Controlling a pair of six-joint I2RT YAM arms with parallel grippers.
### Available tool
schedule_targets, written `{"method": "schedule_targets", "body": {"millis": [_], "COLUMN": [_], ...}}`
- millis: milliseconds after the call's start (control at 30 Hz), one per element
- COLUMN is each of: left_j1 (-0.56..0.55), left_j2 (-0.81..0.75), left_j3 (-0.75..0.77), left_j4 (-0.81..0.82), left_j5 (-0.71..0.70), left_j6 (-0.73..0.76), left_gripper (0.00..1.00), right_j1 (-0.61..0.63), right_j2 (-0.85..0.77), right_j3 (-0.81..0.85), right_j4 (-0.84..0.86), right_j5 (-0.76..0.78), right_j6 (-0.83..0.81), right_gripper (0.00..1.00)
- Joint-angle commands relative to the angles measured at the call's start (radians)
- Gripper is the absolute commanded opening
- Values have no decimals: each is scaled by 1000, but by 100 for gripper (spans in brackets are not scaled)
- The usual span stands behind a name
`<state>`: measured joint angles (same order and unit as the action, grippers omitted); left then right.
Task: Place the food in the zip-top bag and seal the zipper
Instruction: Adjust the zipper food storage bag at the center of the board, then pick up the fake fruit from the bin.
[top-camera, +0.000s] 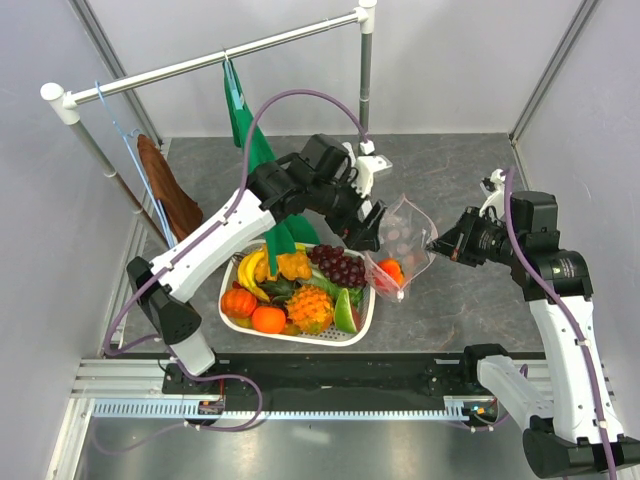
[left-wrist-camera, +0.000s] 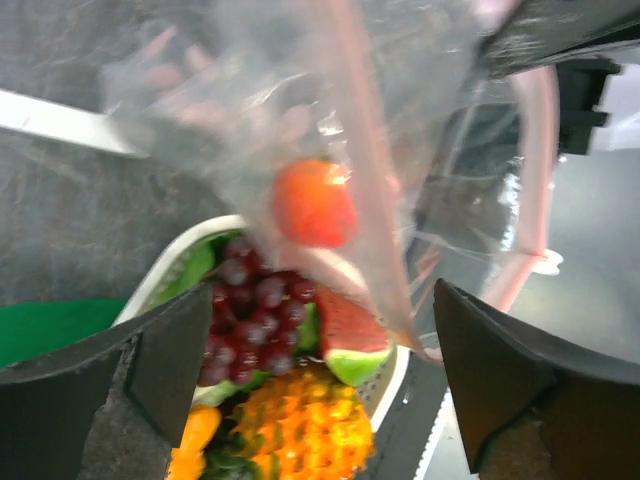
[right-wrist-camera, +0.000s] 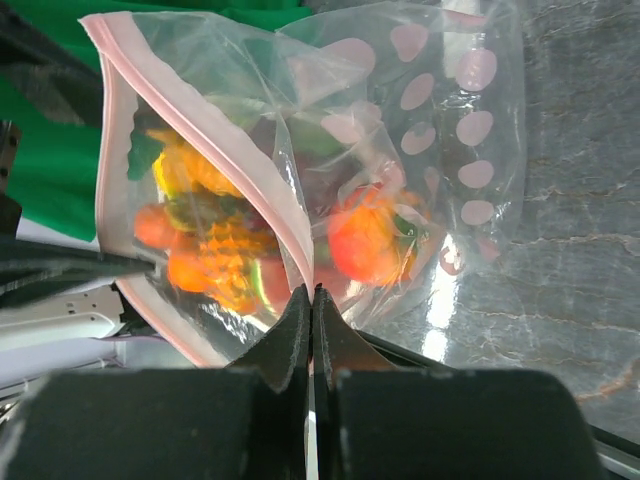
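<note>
Next, my left gripper moves away from the bag and lowers its open fingers around the grapes in the basket's far corner, since they lie uncovered on top.
The zip-top bag hangs clear and crinkled just right of the white basket. My right gripper is shut on its pink zipper strip, pinching it at the fingertips. A red-orange fruit lies inside the bag. My left gripper hovers at the bag's left side, open, fingers wide apart with nothing between them. Through and below the bag I see the red fruit, grapes, a watermelon slice and the pineapple.
The basket holds bananas, a pumpkin, an orange, grapes and more. A green cloth and a brown cloth hang from the white rack behind. Enclosure walls stand on both sides.
</note>
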<state>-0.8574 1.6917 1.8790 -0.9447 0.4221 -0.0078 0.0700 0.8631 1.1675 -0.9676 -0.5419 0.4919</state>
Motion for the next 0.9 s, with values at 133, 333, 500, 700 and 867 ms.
{"method": "schedule_targets", "body": {"millis": [133,333,500,700,867], "left_j1": [81,87,55,32,32], "left_j2": [-216,-430,-514,-429,-350], "left_j3": [-271,-513,-581,-546,-497], "left_j4": [233,505,655,399,151], "left_j5": [126,237,345,237,276], "left_j6": [313,359,328,627,840], "left_gripper": [100,100,100,98,91], "right_j1": [-1,-3,-2,-2,-1], "right_j2": [-12,-16,-33,-42,-56], "right_j3": [33,113,66,100,51], "right_j4": [-5,-11,-19,-36,-54], "right_j5": [46,85,92,111,137], "right_j6": [7,37,34,42,17], "right_gripper": [0,0,0,0,0]}}
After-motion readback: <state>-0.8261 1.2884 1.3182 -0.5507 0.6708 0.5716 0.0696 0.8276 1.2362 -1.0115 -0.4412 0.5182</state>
